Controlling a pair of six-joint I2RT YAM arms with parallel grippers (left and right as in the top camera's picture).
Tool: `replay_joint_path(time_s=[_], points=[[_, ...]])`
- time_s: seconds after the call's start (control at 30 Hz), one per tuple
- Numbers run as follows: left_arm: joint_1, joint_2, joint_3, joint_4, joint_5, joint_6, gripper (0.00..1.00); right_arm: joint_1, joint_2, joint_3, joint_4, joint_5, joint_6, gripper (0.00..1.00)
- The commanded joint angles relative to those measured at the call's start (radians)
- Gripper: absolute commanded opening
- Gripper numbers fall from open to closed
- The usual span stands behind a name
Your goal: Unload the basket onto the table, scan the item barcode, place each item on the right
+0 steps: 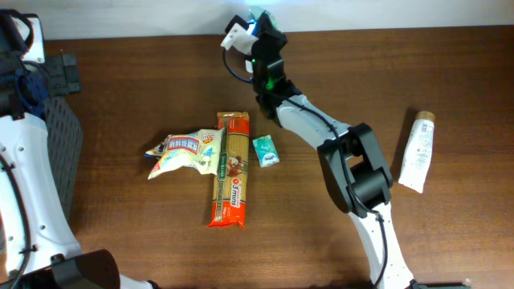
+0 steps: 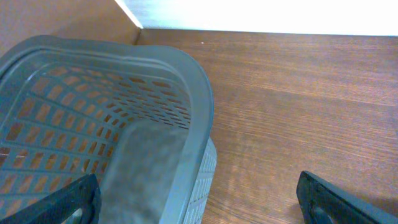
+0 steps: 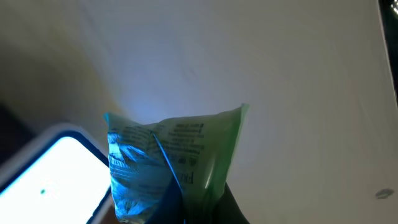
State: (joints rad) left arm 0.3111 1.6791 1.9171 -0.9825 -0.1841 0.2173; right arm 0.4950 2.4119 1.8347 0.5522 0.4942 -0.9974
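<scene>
Next, my right gripper swings over, lowers and releases the packet beside the white tube. Clear tabletop lies there, below the gripper and to its right in the overhead view.
My right gripper is shut on a green plastic packet with printed text, held upright; only the dark fingertips show at the bottom edge. Blue light falls on the packet's left half. A bright white scanner window glows just left of it. In the overhead view the right gripper is raised at the table's far edge beside the white scanner. My left gripper hangs open over the rim of a grey basket, holding nothing.
On the table lie a snack bag, a long orange pasta pack, a small teal packet and a white tube at the right. The grey basket stands at the left edge.
</scene>
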Motion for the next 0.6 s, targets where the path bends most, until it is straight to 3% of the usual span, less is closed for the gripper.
replay_joint_path(time_s=[0.0,0.1,0.27,0.4,0.47,0.57], points=[[0.004,-0.011,0.012,0.002,0.003,0.009,0.99,0.046,-0.108,0.019,-0.091,0.032,0.138,0.04],[0.004,-0.011,0.012,0.002,0.003,0.009,0.99,0.057,-0.230,0.019,-0.339,-0.073,0.352,0.04],[0.004,-0.011,0.012,0.002,0.003,0.009,0.99,0.048,-0.549,0.019,-1.026,-0.332,0.997,0.04],[0.004,-0.011,0.012,0.002,0.003,0.009,0.99,-0.036,-0.686,0.019,-1.421,-0.334,1.175,0.04],[0.004,-0.011,0.012,0.002,0.003,0.009,0.99,-0.173,-0.681,0.014,-1.641,-0.335,1.328,0.04],[0.004,-0.011,0.012,0.002,0.003,0.009,0.99,-0.346,-0.626,-0.025,-1.756,-0.391,1.354,0.04]])
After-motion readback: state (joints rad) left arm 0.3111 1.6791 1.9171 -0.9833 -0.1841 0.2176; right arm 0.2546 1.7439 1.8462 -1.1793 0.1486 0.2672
